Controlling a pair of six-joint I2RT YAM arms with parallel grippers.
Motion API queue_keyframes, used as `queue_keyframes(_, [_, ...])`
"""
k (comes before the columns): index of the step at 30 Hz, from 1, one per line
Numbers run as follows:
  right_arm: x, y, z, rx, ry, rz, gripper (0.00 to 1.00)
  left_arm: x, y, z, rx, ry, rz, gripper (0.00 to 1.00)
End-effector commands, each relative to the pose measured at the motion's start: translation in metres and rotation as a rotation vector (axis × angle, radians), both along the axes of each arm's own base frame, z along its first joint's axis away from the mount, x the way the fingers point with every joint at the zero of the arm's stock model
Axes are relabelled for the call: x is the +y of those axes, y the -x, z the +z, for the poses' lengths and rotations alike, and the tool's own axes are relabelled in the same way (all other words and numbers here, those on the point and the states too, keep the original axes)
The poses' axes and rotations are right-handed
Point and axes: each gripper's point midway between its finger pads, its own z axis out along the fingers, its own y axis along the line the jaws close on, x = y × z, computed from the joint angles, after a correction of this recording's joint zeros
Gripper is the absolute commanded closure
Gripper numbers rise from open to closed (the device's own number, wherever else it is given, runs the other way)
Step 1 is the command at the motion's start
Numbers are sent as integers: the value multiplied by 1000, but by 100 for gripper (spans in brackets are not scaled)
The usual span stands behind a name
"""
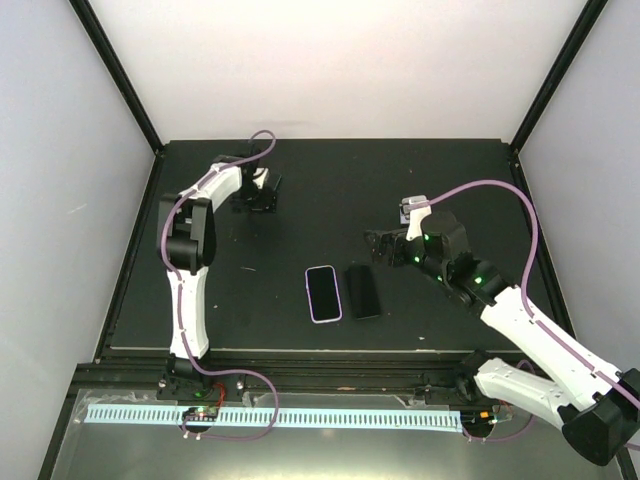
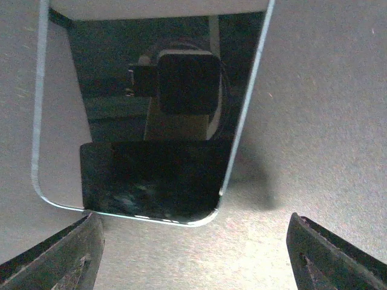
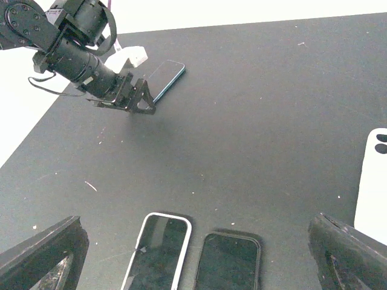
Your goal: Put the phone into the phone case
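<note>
The bare phone's near end [image 2: 140,184] reaches past the left finger of my left gripper in its wrist view. I will next move that gripper outward and toward the left in its wrist view until its fingers are on both sides of that end.
A bare phone [image 2: 145,121] with a pale metal edge lies screen up at the far left of the table, also visible as the phone [image 3: 167,78] in the right wrist view. My left gripper [image 2: 193,260] hovers open just short of its near end, touching nothing; from above, the left gripper [image 1: 262,198] covers it. A white phone case [image 3: 376,181] with camera cut-outs lies at the right edge of the right wrist view. My right gripper [image 3: 196,266] is open and holds nothing, hanging over the table's middle as the right gripper [image 1: 382,245].
Two more phones lie side by side near the front middle: one in a white-rimmed case [image 1: 323,293] and one in a black case [image 1: 363,290]. Black posts frame the dark table [image 1: 450,170] at its back corners.
</note>
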Motion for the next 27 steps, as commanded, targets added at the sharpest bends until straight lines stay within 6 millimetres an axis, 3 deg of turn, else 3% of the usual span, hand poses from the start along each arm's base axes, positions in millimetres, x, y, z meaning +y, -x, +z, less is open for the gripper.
queue_keyframes(1, [2, -7, 15, -41, -11, -5, 0, -19, 9, 16, -11, 44, -18, 16])
queue_keyframes(4, [2, -7, 15, -42, -11, -3, 0, -17, 6, 28, -43, 29, -5, 16])
queue_keyframes(9, [2, -7, 18, -47, -13, -5, 0, 2, -11, 37, -113, -54, 49, 10])
queue_keyframes(12, [1, -6, 17, -48, -12, -6, 0, 9, -19, 33, -108, -59, 58, 1])
queue_keyframes(23, [-9, -4, 28, -86, 15, -32, 0, 20, -27, 3, -29, -93, 1, 3])
queue_keyframes(27, [-12, -3, 32, -96, 12, -39, 0, 21, -25, 3, -24, -98, -19, 4])
